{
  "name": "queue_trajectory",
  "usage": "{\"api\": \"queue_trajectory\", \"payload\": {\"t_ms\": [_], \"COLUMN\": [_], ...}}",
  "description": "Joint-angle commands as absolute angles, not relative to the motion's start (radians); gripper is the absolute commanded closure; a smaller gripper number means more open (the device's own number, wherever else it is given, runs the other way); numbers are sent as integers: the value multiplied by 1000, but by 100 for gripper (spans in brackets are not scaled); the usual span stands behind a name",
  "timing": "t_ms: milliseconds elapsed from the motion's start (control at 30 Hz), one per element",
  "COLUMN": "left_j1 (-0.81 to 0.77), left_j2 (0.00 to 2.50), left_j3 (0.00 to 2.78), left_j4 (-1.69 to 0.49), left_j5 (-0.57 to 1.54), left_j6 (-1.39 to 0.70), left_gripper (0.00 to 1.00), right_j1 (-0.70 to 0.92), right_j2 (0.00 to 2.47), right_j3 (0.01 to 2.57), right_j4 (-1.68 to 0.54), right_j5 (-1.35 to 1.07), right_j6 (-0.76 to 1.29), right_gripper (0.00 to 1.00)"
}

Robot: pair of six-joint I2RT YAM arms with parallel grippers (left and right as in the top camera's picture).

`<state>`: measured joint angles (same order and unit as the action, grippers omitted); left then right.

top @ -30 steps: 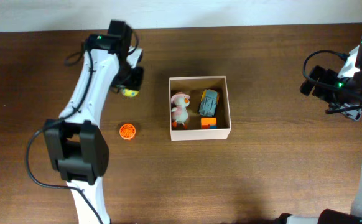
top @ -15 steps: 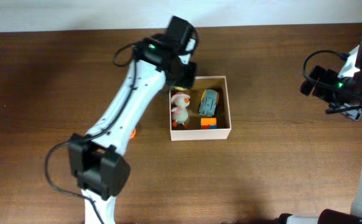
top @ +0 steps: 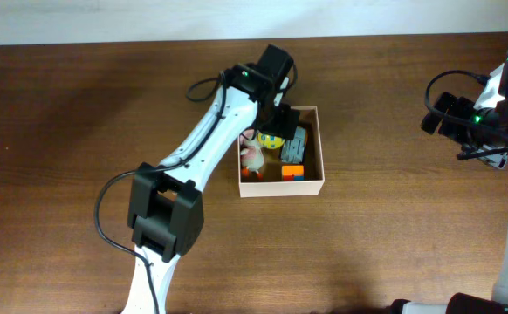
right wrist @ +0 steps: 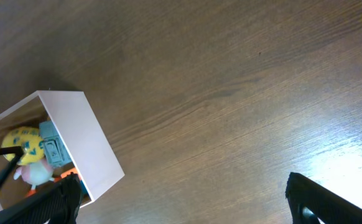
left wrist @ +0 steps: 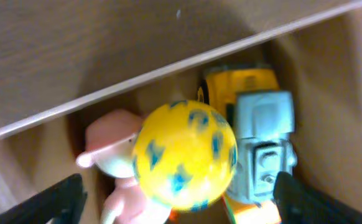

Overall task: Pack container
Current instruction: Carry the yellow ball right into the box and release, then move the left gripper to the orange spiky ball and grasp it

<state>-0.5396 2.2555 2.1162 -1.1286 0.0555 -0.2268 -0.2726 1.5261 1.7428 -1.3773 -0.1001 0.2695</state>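
Observation:
The orange round ribbed toy is outside the container, to my gripper's left in the overhead view, so my left gripper needs to swing back and down onto it next.
The container, a shallow cream-walled box, sits mid-table. Inside are a pink plush, a blue and yellow toy truck and an orange block. My left gripper hangs over the box's back left part, open. A yellow ball with blue spots lies blurred between the wide-spread fingers, touching neither, above the plush and truck. My right gripper is open over bare table right of the container.
The dark brown wooden table extends all around the box. The left arm's links stretch from its base at the lower left up to the box. The right arm stands at the far right edge.
The left arm swung right from the table's left side to above the container, carrying the yellow ball. Its jaws then opened and let the ball go. The right arm stayed still.

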Motion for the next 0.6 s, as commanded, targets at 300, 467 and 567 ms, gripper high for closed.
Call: {"api": "queue_trajectory", "payload": {"t_ms": [300,467,567], "left_j1": [-403,-307,-266], "left_j2": [2099,2098,2093], "left_j3": [2445,2420,2357], "left_j4": [-1499,-1658,-1688], "left_j5": [10,10,10], "left_j6": [-100,-119,-118], "left_gripper": [1,1,1], "right_j1": [-276,-276,-276], "right_j2": [1533,1533,1533], "right_j3": [1736,1736,1736], "right_j4": [-1377,-1377,-1377], "right_j5": [-112,-112,-112], "right_j6": [270,270,270], "right_gripper": [1,1,1]}}
